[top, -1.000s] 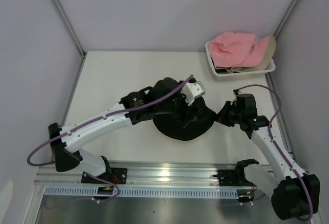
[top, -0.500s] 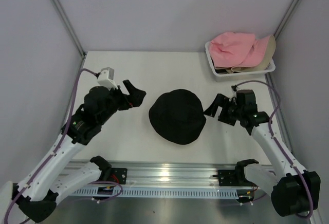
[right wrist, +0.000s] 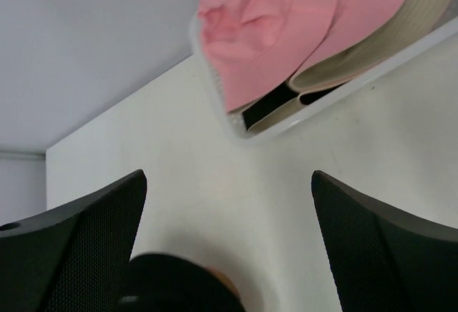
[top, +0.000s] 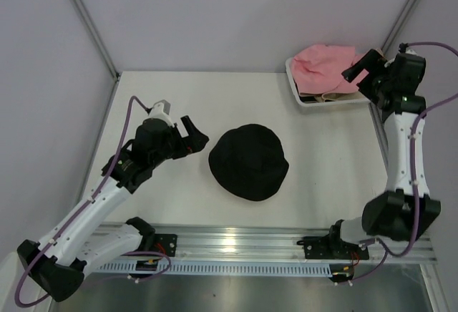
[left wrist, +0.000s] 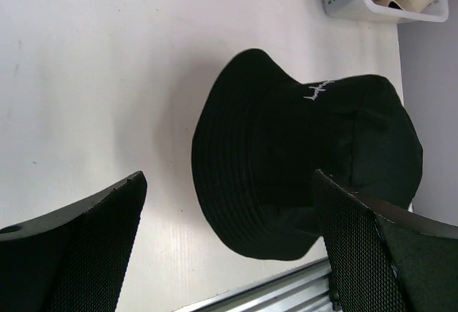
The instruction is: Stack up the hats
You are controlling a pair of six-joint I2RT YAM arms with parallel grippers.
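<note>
I should next move my right gripper to the left in the top view and down onto the pink hat's fold [top: 319, 57], since the pink hat is on top in the basket [top: 299, 99].
A black hat [top: 248, 162] lies flat mid-table, its small white mark [left wrist: 318, 91] visible in the left wrist view. My left gripper [top: 193, 134] hovers open just left of it, the black hat [left wrist: 308, 162] ahead of its empty jaws [left wrist: 227, 183]. A pink hat [top: 325, 67] and a beige-and-pink hat [top: 370, 74] lie piled in the white basket [top: 299, 99] at the back right. My right gripper [top: 360, 70] hangs open and empty over that basket's right side. In its wrist view [right wrist: 227, 176] the pink hat [right wrist: 265, 18] and beige-and-pink hat [right wrist: 372, 40] lie ahead.
Grey walls close in the table on the left, back and right. A metal rail [top: 236, 244] runs along the near edge by the arm bases. Something dark [right wrist: 268, 108] shows under the pink hat in the basket; I cannot tell what it is.
Both arms have left the black hat. The left arm drew back to the left. The right gripper opened, released the brim and swung up to the basket.
</note>
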